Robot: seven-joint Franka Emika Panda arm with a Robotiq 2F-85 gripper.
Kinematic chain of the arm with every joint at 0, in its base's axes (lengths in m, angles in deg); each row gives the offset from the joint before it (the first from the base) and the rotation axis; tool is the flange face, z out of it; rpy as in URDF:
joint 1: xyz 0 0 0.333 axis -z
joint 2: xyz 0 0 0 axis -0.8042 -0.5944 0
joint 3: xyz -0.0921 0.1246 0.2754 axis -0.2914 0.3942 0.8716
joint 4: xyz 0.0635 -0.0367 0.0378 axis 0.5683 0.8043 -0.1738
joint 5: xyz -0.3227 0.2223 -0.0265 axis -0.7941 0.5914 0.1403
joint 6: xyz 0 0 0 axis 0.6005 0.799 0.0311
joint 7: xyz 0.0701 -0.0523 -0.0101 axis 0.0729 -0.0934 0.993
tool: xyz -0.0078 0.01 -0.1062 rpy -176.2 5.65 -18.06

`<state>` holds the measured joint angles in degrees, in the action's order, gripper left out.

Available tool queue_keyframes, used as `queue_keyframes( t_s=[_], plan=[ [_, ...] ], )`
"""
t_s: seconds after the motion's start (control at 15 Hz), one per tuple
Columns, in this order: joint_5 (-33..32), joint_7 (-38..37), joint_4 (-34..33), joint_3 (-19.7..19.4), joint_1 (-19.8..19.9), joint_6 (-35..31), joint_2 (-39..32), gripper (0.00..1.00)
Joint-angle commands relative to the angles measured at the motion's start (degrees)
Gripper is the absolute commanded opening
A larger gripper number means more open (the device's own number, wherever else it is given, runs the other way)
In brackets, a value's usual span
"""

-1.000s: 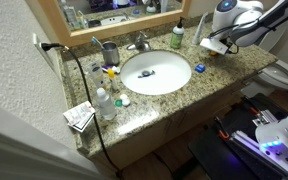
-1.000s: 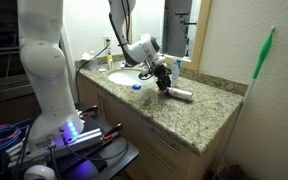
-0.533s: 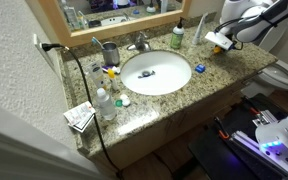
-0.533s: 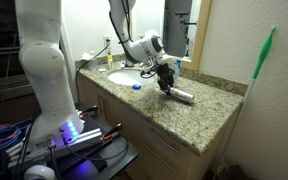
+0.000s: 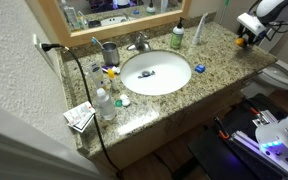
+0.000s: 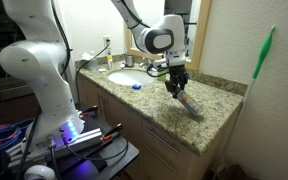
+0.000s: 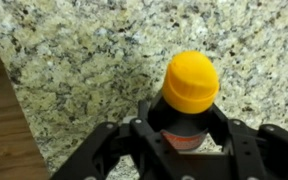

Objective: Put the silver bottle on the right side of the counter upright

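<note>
I need to raise my gripper next and turn it until the silver bottle stands upright on the speckled granite counter, then let go of the bottle, because it hangs tilted.
My gripper (image 6: pixel 176 82) is shut on the silver bottle (image 6: pixel 191 104) over the right end of the speckled granite counter (image 6: pixel 149 112). The bottle hangs tilted from the fingers, its lower end close to the counter top; I cannot tell if it touches. In the wrist view the bottle's orange-yellow cap (image 7: pixel 191 80) points up toward the camera, with the dark body clamped between the black fingers above the counter (image 7: pixel 84 55). In an exterior view my gripper (image 5: pixel 246 30) is at the counter's right edge (image 5: pixel 224 62).
The white sink (image 5: pixel 156 72) and chrome faucet (image 5: pixel 139 43) are mid-counter. A green bottle with white cap (image 5: pixel 178 36) stands behind it, a clear water bottle (image 5: pixel 104 102) at the left. A toilet (image 5: pixel 284 72) is beyond the right edge. A green-handled broom (image 6: pixel 261 58) leans on the wall.
My gripper has moved right along the counter to its right end, carrying the silver bottle, which has gone from lying near the counter to hanging tilted from the fingers.
</note>
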<state>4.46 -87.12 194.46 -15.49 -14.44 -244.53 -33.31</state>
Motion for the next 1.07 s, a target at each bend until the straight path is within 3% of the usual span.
queue_keyframes(
  t_s=[0.0,0.07,0.2,0.27,0.33,0.4,0.47,0.53,0.6,0.87,0.93,1.0],
  plan=[
    [5.56,3.92,-0.36,-6.40,-5.30,0.82,0.98,0.33],
    [6.78,5.81,-0.70,-7.74,-5.48,1.40,1.91,0.58],
    [6.48,5.41,-0.49,-11.09,-8.92,1.34,1.77,0.58],
    [5.82,6.31,-0.05,-11.47,-10.11,1.64,2.49,0.33],
    [8.69,8.59,0.01,-12.12,-11.56,2.76,3.53,0.33],
    [16.17,14.49,-0.36,-12.97,-13.29,4.67,4.92,0.33],
    [20.93,17.34,-0.94,-7.04,-8.46,7.88,6.78,0.33],
    [25.97,20.99,-3.07,-8.57,-9.21,13.27,8.21,0.33],
    [31.11,25.15,-5.11,-14.94,-14.22,17.46,8.19,0.33],
    [40.68,30.35,-15.17,-22.06,-14.70,35.54,4.20,0.33],
    [36.92,27.50,-10.07,-20.98,-16.05,29.11,7.60,0.33],
    [37.22,27.97,-11.33,-22.11,-15.84,31.01,7.37,0.58]
  ],
)
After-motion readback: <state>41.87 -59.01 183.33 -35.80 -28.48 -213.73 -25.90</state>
